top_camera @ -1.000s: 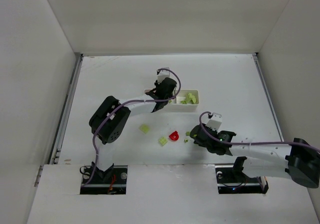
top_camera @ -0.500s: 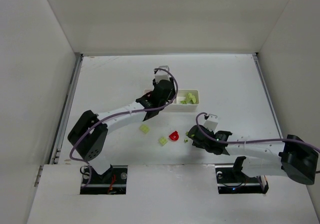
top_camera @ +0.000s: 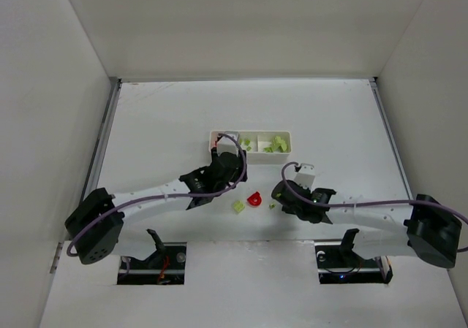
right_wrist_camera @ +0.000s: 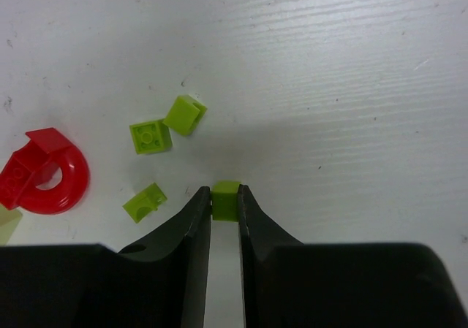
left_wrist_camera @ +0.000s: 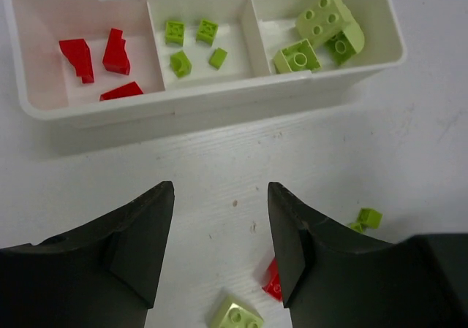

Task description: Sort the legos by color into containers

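My right gripper rises next, carries the brick outward over the tray's middle section (top_camera: pixel 248 142) and releases it, since the small green bricks sit in that section.
The white tray (top_camera: pixel 252 160) has three compartments. In the left wrist view the tray (left_wrist_camera: pixel 205 105) holds red legos (left_wrist_camera: pixel 95 58) on the left, small green ones (left_wrist_camera: pixel 194 43) in the middle and larger green ones (left_wrist_camera: pixel 322 36) on the right. My left gripper (top_camera: pixel 212 180) is open and empty (left_wrist_camera: pixel 219 196), just in front of the tray, above a loose green brick (left_wrist_camera: pixel 235 315) and a red brick (left_wrist_camera: pixel 272 280). My right gripper (top_camera: pixel 280 194) is shut (right_wrist_camera: pixel 224 196) on a tiny green brick (right_wrist_camera: pixel 225 200) at table level.
Loose on the table near the right gripper are a red ring-shaped piece (right_wrist_camera: pixel 44 178) and three small green bricks (right_wrist_camera: pixel 151 136), (right_wrist_camera: pixel 184 115), (right_wrist_camera: pixel 144 201). In the top view the red piece (top_camera: pixel 254 198) and a green brick (top_camera: pixel 238 207) lie between the grippers.
My left arm has drawn back from over the tray toward the near side, and now covers one loose green brick. My right gripper has shifted slightly left.
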Controlling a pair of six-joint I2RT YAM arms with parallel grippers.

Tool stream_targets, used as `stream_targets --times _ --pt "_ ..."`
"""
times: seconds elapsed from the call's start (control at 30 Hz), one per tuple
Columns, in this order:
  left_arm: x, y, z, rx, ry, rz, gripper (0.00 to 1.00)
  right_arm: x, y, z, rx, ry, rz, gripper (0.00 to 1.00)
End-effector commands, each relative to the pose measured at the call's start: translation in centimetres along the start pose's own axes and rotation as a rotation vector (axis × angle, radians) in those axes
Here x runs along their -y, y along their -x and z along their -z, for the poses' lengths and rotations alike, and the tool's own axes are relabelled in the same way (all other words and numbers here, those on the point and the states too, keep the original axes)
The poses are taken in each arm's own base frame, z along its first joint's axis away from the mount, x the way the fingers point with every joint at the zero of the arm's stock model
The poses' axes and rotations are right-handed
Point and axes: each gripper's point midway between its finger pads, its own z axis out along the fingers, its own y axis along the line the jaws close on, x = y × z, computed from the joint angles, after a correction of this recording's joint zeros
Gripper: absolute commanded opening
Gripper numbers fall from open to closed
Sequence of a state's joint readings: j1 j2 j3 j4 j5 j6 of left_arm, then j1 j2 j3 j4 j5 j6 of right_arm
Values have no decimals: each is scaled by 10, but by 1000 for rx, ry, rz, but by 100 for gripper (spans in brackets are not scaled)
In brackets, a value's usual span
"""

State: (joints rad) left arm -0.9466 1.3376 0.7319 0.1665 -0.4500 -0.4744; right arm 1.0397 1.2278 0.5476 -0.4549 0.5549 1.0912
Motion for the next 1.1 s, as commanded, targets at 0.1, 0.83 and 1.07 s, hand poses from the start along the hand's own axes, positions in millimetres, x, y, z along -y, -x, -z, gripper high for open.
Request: stream_targets --times 0.1,0.83,1.07 --pt "31 -8 23 11 -117 1 53 -30 87 31 190 83 1 12" --pt "44 -67 36 -12 -158 9 53 -188 220 -62 266 342 -87 15" --pt "51 -80 31 -54 -179 -52 53 -193 220 -76 242 328 -81 26"
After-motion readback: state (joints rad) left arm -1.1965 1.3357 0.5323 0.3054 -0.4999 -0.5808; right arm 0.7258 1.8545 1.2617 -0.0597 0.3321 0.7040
